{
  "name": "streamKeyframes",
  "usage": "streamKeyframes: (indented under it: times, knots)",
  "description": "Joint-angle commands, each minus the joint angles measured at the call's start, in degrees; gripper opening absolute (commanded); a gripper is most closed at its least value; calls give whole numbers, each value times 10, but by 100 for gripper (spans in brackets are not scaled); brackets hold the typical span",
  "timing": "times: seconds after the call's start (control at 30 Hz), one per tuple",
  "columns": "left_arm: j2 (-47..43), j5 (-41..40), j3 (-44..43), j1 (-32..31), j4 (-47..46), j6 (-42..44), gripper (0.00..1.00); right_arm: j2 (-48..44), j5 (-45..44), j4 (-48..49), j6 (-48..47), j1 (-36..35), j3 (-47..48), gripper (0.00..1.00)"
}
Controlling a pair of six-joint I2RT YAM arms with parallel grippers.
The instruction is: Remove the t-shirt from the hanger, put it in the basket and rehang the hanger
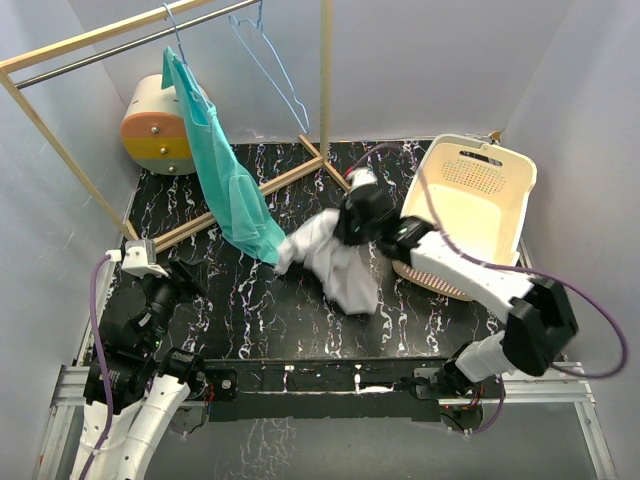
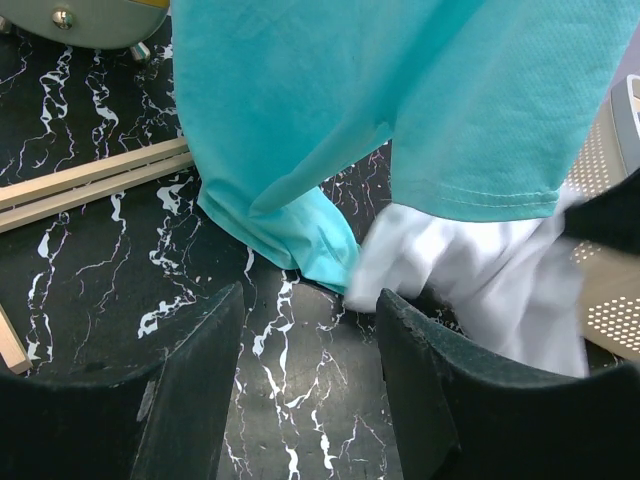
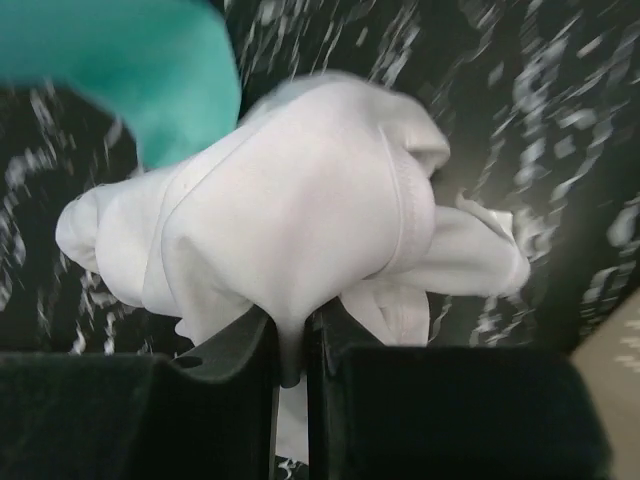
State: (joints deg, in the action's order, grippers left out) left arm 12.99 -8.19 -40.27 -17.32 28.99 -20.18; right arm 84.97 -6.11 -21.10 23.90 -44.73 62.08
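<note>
The white t-shirt is off any hanger, so my right gripper will next move up and swing outward over the cream laundry basket, then dip toward its open top (image 1: 466, 212).
A teal t-shirt (image 1: 225, 180) hangs from a hanger (image 1: 176, 35) on the rack rail, its hem trailing onto the table. It fills the top of the left wrist view (image 2: 400, 100). A white t-shirt (image 1: 335, 262) hangs bunched above the table's middle, off any hanger. My right gripper (image 1: 352, 222) is shut on a fold of it (image 3: 300, 220), the cloth pinched between the jaws (image 3: 290, 340). My left gripper (image 1: 185, 278) stands open and raised at the left with nothing between its fingers (image 2: 310, 330), short of both shirts.
An empty blue wire hanger (image 1: 275, 65) hangs on the rail (image 1: 120, 45). The wooden rack base (image 1: 250, 195) crosses the black marbled table. A cream laundry basket (image 1: 480, 200) leans at the right. A white and orange cylinder (image 1: 160, 125) sits at the back left.
</note>
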Motion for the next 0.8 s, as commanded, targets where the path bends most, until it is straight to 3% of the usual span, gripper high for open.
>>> streamKeyframes:
  times: [0.0, 0.23, 0.37, 0.53, 0.77]
  knots:
    - [4, -4, 0, 1, 1, -3, 54, -93, 15, 4, -31, 110, 100, 8]
    - [6, -3, 0, 1, 1, -2, 54, -88, 24, -65, -46, 289, 295, 8]
    - [5, -4, 0, 1, 1, -2, 54, -102, -48, -82, -48, 319, 353, 8]
    - [3, -4, 1, 1, 0, -2, 54, -143, -156, -79, -66, 322, 325, 8]
    - [12, 4, 1, 1, -1, 1, 54, -177, -181, -82, -56, 325, 184, 8]
